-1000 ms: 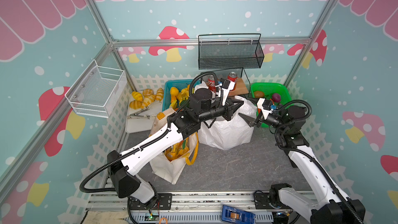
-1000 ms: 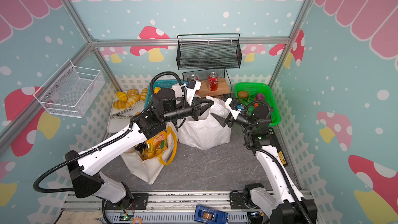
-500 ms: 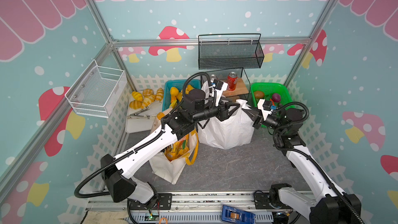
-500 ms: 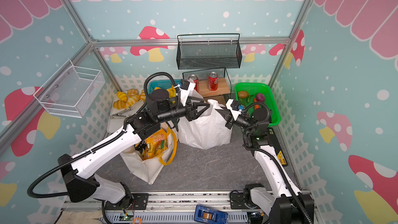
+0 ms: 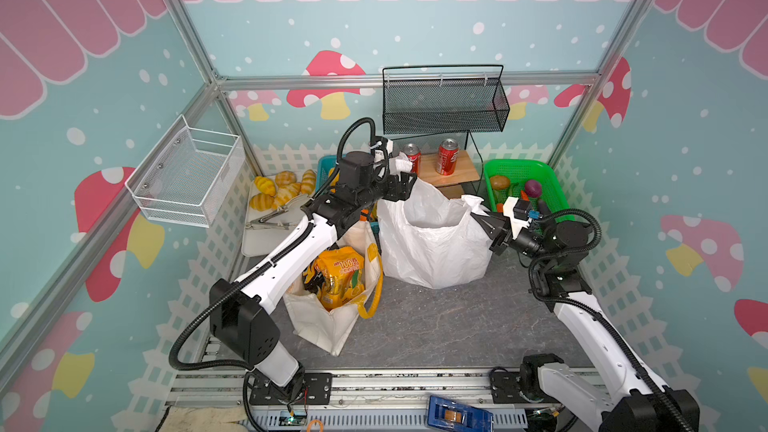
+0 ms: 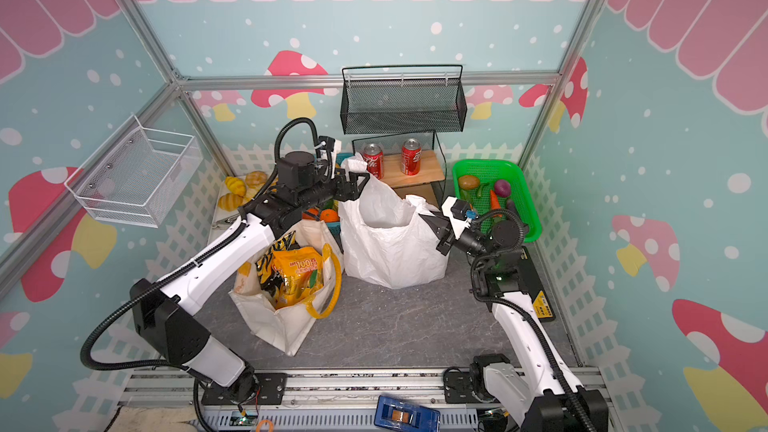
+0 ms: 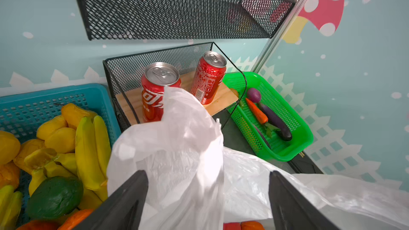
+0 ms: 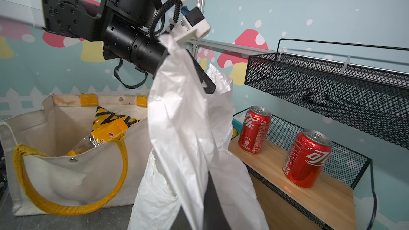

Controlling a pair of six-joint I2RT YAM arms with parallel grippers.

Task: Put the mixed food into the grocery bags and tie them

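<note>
My left gripper brings its open fingers together around the loose loop handle at the bag's far corner next, since the white plastic already rises between them.
The white plastic bag (image 5: 432, 243) (image 6: 386, 247) stands open at mid-table. My left gripper (image 5: 401, 187) (image 7: 208, 173) is open at the bag's far left corner, and its loop handle (image 7: 188, 133) rises loosely between the wide jaws. My right gripper (image 5: 478, 218) (image 8: 209, 173) is shut on the bag's right handle (image 8: 183, 118), which is slack and crumpled above the fingers. The cream canvas tote (image 5: 332, 326) (image 6: 282, 326) holds the orange-yellow packet (image 5: 338, 280) and the black-and-yellow packet (image 6: 270, 259). A carrot (image 7: 256, 113) and an eggplant (image 7: 276, 122) lie in the green basket (image 5: 552, 184).
Two red soda cans (image 5: 446, 155) stand on a wooden shelf (image 8: 309, 195) behind the bag, under a black mesh rack (image 5: 444, 105). A blue basket (image 7: 44, 98) of bananas and fruit sits at the back left. A bread tray (image 5: 266, 238) and a white wire basket (image 5: 187, 176) are further left.
My left gripper has opened, let go of the plastic bag and drawn back from across the bag to its left corner. My right gripper has shut on the right handle.
</note>
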